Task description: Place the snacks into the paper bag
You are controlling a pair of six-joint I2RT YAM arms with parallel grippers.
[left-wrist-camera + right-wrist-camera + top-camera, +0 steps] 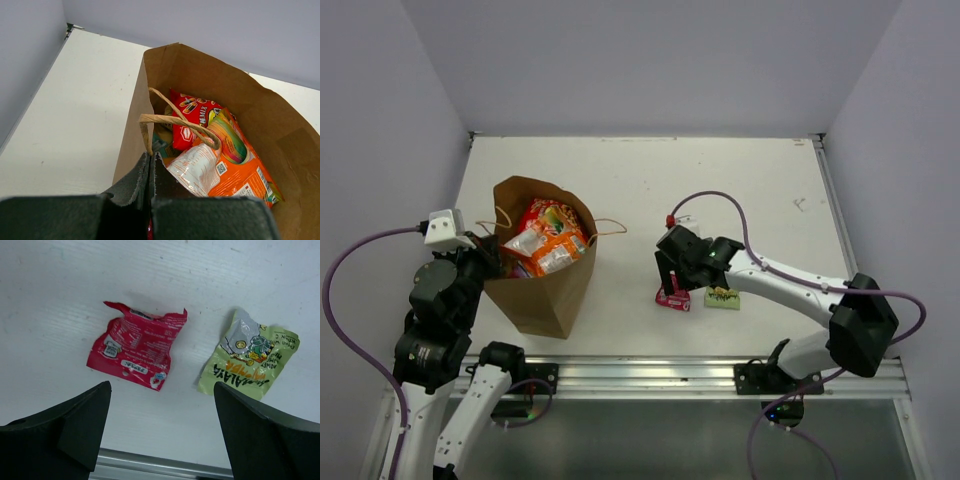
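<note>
The right gripper comes down onto the far end of the red packet next, where the packet's curled edge stands up between my open fingers.
The brown paper bag stands upright at the left, with several snacks inside: an orange packet and a red one show on top. My left gripper is shut on the bag's near rim beside a handle. In the left wrist view the gripper pinches the paper bag next to the twisted handle. My right gripper is open and empty, just above a small red packet and a green packet lying flat on the table. In the right wrist view the red packet lies between the fingers of my right gripper, and the green packet is at the right finger.
An aluminium rail runs along the table's near edge, close below the two loose packets. Grey walls close in the white table on the left, back and right. The right arm's purple cable loops over the middle.
</note>
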